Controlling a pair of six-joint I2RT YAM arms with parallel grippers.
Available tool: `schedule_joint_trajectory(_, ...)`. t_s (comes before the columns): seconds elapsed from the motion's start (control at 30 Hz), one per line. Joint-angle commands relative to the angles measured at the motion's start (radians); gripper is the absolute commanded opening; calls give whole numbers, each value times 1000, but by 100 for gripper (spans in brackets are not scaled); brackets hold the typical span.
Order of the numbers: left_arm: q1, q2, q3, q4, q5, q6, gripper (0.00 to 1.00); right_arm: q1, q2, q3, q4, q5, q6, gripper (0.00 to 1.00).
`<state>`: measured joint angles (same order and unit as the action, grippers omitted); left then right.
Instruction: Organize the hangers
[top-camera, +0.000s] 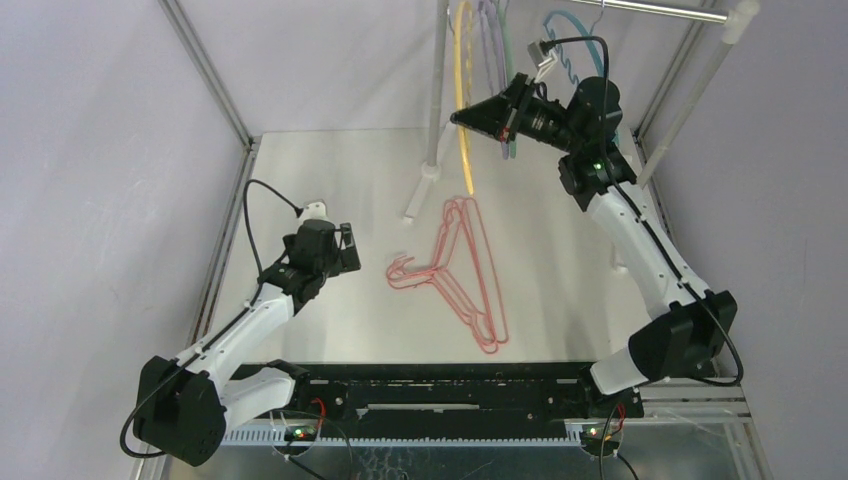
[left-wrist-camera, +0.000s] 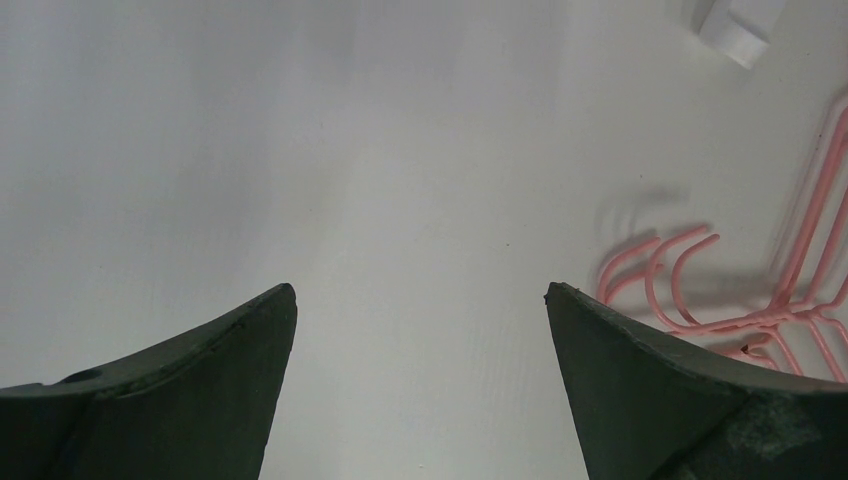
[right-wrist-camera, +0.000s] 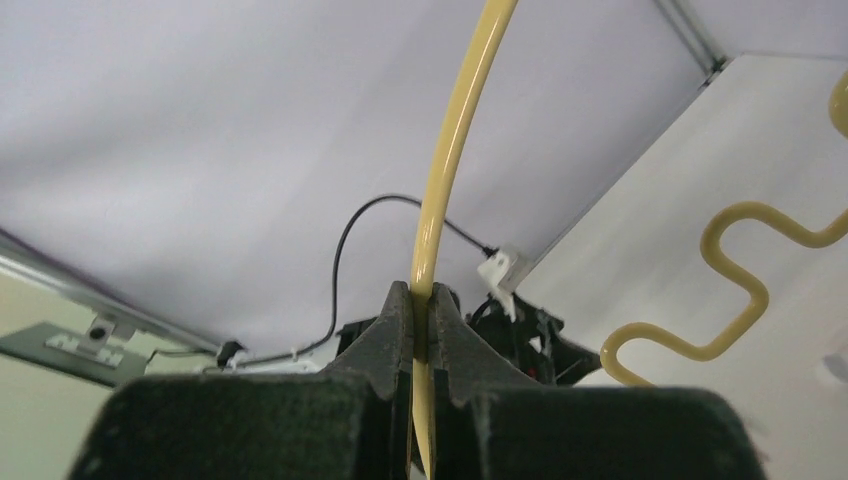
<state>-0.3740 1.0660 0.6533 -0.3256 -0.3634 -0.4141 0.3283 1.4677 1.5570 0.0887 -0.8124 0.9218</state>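
Next, my right gripper moves outward toward the bar and opens, since the yellow hanger's near end sticks out past the purple hanger beside it.
A stack of red/pink hangers (top-camera: 463, 262) lies flat mid-table, hooks pointing left; the hooks show at the right of the left wrist view (left-wrist-camera: 668, 275). My left gripper (top-camera: 345, 250) is open and empty, low over the table just left of those hooks. My right gripper (top-camera: 462, 117) is raised at the back and shut on a yellow hanger (top-camera: 463, 100), which hangs up toward the rail; the right wrist view shows its bar (right-wrist-camera: 450, 170) pinched between the jaws. Purple (top-camera: 487, 30) and teal hangers (top-camera: 565, 35) hang beside it.
A silver rail (top-camera: 660, 10) runs across the top right on white poles (top-camera: 436, 90). A pole's white foot (top-camera: 418, 195) stands just behind the pink hangers. Metal frame posts (top-camera: 205, 70) edge the table on both sides.
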Motion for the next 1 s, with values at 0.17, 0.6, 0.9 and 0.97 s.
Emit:
schedule_joint_trajectory(0.17, -6, -10, 23, 10, -17, 23, 99, -59, 97, 118, 233, 118, 67, 0)
schedule_joint_trajectory(0.6, -6, 16, 34, 10, -20, 42, 100, -68, 218, 209, 326, 229, 212, 0)
schedule_joint_trajectory(0.9, -6, 58, 59, 17, -16, 46, 100, -72, 264, 222, 291, 237, 251, 0)
schedule_joint_trajectory(0.97, -6, 63, 60, 20, -16, 47, 99, -71, 264, 202, 290, 243, 258, 0)
